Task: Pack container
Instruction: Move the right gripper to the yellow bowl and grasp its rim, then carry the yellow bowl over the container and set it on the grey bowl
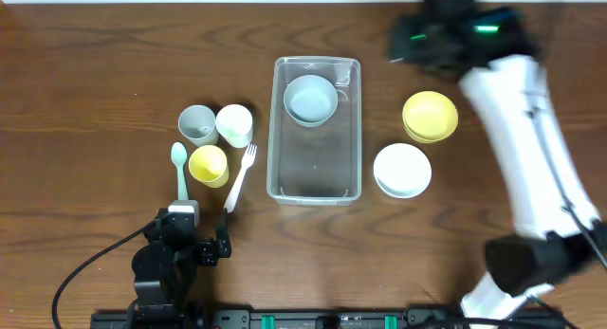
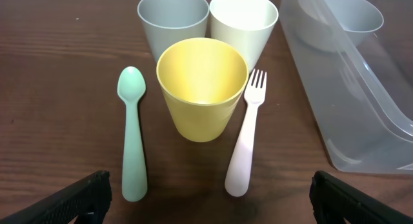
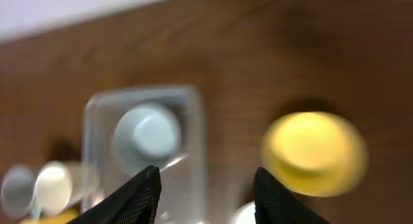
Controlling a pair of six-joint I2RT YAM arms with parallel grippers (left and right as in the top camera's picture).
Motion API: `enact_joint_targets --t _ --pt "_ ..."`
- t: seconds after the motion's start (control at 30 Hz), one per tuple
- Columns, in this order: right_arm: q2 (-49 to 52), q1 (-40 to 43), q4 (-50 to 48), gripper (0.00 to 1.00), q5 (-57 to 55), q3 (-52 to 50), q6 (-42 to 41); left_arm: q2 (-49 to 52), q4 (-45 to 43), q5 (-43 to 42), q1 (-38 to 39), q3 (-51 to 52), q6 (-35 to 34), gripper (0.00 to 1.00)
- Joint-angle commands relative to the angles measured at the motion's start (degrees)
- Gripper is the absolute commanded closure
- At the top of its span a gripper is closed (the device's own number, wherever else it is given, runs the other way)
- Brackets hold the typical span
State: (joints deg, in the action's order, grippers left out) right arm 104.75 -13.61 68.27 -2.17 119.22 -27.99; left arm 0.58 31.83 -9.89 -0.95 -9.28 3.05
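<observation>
My right gripper moves down and to the right in its wrist view onto the yellow bowl's rim facing away from the container next, since the yellow bowl (image 1: 430,116) lies below that way.
The clear rectangular container (image 1: 315,175) lies mid-table with a grey-blue bowl (image 1: 311,99) in its far end; both also show in the right wrist view, the container (image 3: 193,166) and the bowl (image 3: 147,135). My right gripper (image 1: 417,35) is open and empty, high over the far table right of the container, blurred (image 3: 206,195). My left gripper (image 1: 194,246) is open and empty near the front edge, just short of the spoon and fork (image 2: 206,201). A yellow bowl (image 1: 430,116) and a white bowl (image 1: 402,170) sit right of the container.
Left of the container stand a grey cup (image 1: 197,125), a cream cup (image 1: 235,124) and a yellow cup (image 1: 209,165). A mint spoon (image 1: 179,168) and a pale pink fork (image 1: 240,175) lie beside the yellow cup.
</observation>
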Motion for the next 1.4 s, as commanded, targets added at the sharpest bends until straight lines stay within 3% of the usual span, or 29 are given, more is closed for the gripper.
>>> enact_joint_targets --t 0.0,0.23,0.47,0.7,1.07,1.13,1.37 --pt "1.77 8.22 3.39 0.49 -1.86 -1.07 0.2 -0.35 -0.17 0.46 0.17 0.7 0.59 0.02" --pt "4.52 19.1 0.98 0.49 3.43 -14.38 2.36 -0.35 -0.17 0.46 0.17 0.7 0.59 0.02" --pt "5.42 19.58 -14.1 0.46 8.44 -32.24 6.23 -0.35 -0.17 0.46 0.17 0.7 0.59 0.02" --pt "7.45 19.58 -20.92 0.46 8.41 -39.58 7.08 -0.35 -0.17 0.46 0.17 0.7 0.59 0.02" --pt "10.03 19.54 -24.09 0.76 9.27 -38.62 7.96 -0.35 -0.17 0.46 0.17 0.7 0.59 0.02" --pt "8.79 19.54 -23.39 0.99 9.31 -36.83 7.96 -0.35 -0.17 0.46 0.17 0.7 0.59 0.02" --pt "0.68 18.05 -18.47 0.99 9.29 -25.57 7.93 -0.35 -0.15 0.46 0.17 0.7 0.59 0.02"
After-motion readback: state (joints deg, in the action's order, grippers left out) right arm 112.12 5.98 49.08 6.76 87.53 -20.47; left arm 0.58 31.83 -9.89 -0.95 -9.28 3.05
